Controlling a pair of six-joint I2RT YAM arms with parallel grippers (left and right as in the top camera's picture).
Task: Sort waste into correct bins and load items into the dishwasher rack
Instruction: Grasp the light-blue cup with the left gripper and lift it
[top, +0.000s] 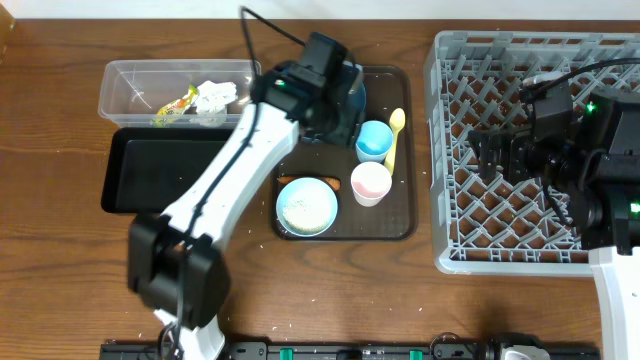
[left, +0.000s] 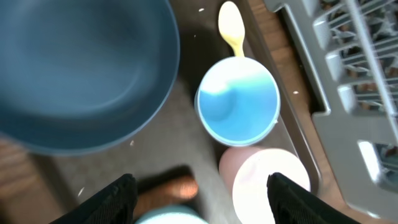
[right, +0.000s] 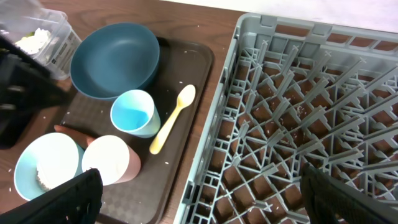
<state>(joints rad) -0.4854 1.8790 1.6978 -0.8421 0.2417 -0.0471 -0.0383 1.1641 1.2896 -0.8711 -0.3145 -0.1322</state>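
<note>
My left gripper should go down to the light-blue cup (left: 239, 102) next, with its fingers on both sides of the cup's rim facing the dark-blue bowl. The bare part of the brown tray leaves room beside it there.
My left gripper (left: 205, 202) is open and empty, hovering over the brown tray near the light-blue cup. The big dark-blue bowl (left: 81, 68), light-blue cup (left: 239, 102), pink cup (left: 267, 186) and yellow spoon (left: 231, 28) lie around it. The small pale-blue bowl (top: 306, 206) holds white rice. The clear tub (top: 130, 85) holds crumpled tissue (top: 212, 95) and a yellow-green wrapper (top: 175, 105). The black tray (top: 160, 175) sits in front of it. My right gripper (right: 205, 202) is open and empty above the left edge of the grey rack (top: 450, 250).
The brown serving tray (top: 400, 225) carries the bowls, cups, spoon and carrot, between the bins and the rack. Loose rice grains speckle the tray and the table. The left arm (top: 230, 170) crosses above the black tray.
</note>
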